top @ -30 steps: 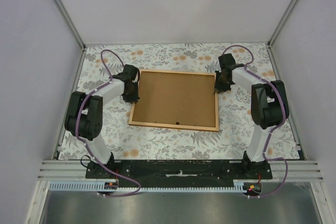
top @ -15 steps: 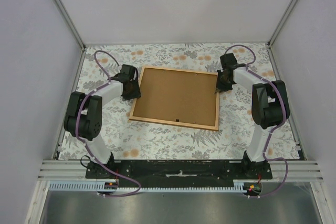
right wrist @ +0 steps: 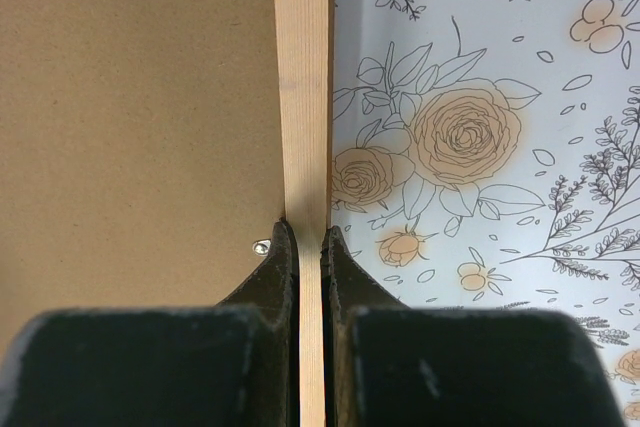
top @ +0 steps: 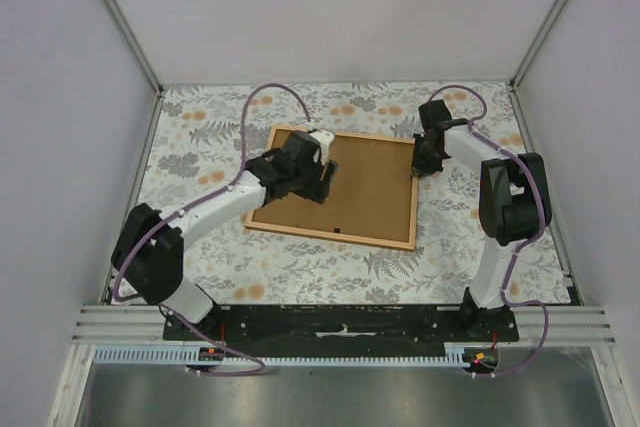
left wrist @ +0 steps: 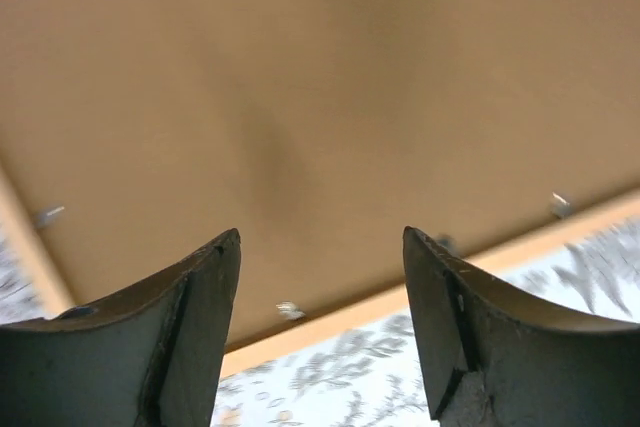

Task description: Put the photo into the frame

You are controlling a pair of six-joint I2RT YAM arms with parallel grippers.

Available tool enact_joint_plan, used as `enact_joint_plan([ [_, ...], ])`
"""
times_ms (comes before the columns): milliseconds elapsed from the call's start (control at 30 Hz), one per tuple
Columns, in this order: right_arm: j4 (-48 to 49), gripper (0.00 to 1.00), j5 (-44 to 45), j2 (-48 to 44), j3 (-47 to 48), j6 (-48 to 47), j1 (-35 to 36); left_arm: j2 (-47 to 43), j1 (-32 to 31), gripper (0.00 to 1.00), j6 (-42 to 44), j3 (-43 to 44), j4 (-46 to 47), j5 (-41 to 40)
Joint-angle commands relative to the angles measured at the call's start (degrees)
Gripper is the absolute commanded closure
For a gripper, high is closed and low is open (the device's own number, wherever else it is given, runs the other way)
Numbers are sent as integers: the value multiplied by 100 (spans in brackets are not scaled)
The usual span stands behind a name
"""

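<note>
The robot's right gripper holds one side bar and the near bar (top: 370, 240) (left wrist: 553, 235) is free, so the left gripper needs to turn next and move back and down onto it, toward the held side.
The frame (top: 330, 238), a thin light wooden rectangle, lies on the floral tabletop with a brown backing board (top: 370, 187) filling it. My left gripper (top: 325, 182) hovers over the board's left half, open and empty. In the left wrist view the left gripper (left wrist: 320, 237) has only the board (left wrist: 320, 77) and a frame rail (left wrist: 354, 317) between its fingers. My right gripper (top: 420, 165) is at the frame's far right corner. In the right wrist view the right gripper (right wrist: 308, 232) is shut on the right rail (right wrist: 302, 97). The photo is hidden from every view.
A floral cloth (top: 200, 147) covers the table. Grey enclosure walls (top: 60, 147) stand to the left, right and back. Small metal tabs (right wrist: 261, 246) sit along the board's edge. The arm bases and a metal rail (top: 340, 322) run along the near edge.
My left gripper left the frame's left edge, swung right over the backing board and opened. The frame's left end shifted slightly away from me. My right gripper kept its hold.
</note>
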Motion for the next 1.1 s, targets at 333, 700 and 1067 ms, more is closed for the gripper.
enact_joint_plan([
  [333, -970, 100, -14, -470, 960, 161, 20, 1267, -2806, 23, -559, 1382, 428, -1291],
  [700, -1261, 100, -110, -470, 1171, 205, 20, 863, -4626, 7, 1735, -294, 2138, -3235],
  [1067, -1594, 100, -110, -619, 1373, 292, 20, 1960, -4821, 7, 4758, -2291, 7508, -3877],
])
